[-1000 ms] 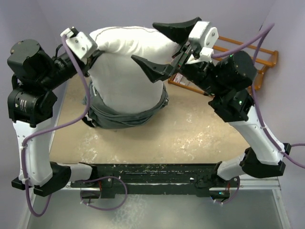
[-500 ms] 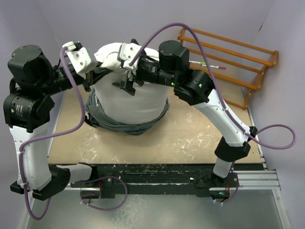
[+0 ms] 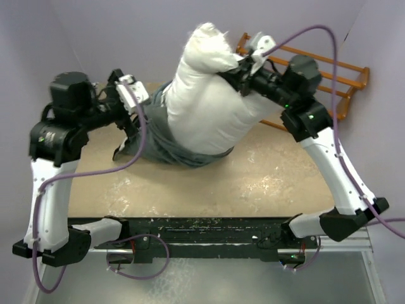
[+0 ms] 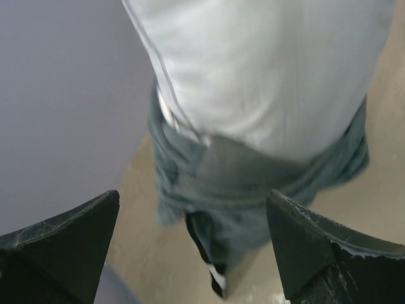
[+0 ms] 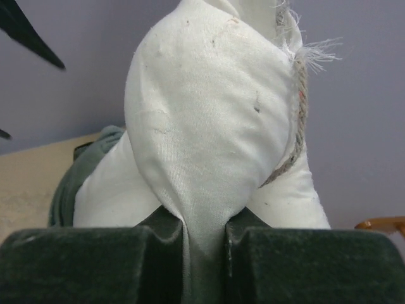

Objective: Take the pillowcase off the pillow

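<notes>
I need to lower my left gripper's open fingers next, onto the edge of the pillowcase by the stripe, where cloth hangs past the pillow [image 3: 209, 104]. The pillowcase's plush grey edge is below them.
The white pillow [image 3: 209, 104] stands tilted up over the back of the table, its top corner pinched by my right gripper [image 3: 238, 67]. In the right wrist view the right gripper [image 5: 204, 253] is shut on a fold of the pillow [image 5: 209, 126]. The grey pillowcase [image 3: 161, 136] is bunched round the pillow's lower end, with a bit of black-and-white stripe showing at its hanging edge [image 4: 214, 269]. My left gripper [image 3: 128, 132] sits just left of the pillowcase [image 4: 253, 183], open and holding nothing. In the left wrist view the left gripper [image 4: 193, 247] has its jaws wide apart, clear of the cloth.
An orange wooden rack [image 3: 335, 79] stands at the back right, close behind the right arm. The tan table [image 3: 266, 180] ends at a purple wall [image 3: 95, 38] behind and to the left.
My right gripper has shut on the pillow's top corner and pulled it to the right. The left gripper has opened, let go and moved down.
</notes>
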Robot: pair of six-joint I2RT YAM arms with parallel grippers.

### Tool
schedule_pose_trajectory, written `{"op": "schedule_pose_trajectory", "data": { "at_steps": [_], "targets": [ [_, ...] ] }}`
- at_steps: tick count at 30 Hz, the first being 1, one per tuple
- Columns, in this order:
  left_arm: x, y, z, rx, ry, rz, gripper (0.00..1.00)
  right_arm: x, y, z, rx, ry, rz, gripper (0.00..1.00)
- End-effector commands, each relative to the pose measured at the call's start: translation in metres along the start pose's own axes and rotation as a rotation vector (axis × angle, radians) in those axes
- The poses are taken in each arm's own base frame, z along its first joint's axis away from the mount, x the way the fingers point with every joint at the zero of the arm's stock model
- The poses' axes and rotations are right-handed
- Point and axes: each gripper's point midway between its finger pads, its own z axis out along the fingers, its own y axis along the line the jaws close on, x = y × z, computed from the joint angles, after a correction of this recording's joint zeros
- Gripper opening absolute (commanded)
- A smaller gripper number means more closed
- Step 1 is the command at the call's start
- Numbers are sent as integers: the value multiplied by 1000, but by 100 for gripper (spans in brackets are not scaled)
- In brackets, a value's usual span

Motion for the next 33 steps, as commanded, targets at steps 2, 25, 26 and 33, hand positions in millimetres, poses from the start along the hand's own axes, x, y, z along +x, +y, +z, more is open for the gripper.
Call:
{"op": "schedule_pose_trajectory", "data": {
  "at_steps": [2, 25, 26, 33],
  "targets": [
    [96, -12, 21, 72, 277, 121, 98, -59, 25, -22, -181, -216, -17, 0],
    [220, -43, 50, 261, 348, -137, 33, -55, 21, -30, -183, -281, 59, 0],
    [220, -45, 52, 268, 341, -159, 33, -57, 20, -32, -179, -289, 60, 0],
    [236, -34, 61, 159, 348, -176, 3, -72, 10, -40, -120, -332, 74, 0]
  ]
}}
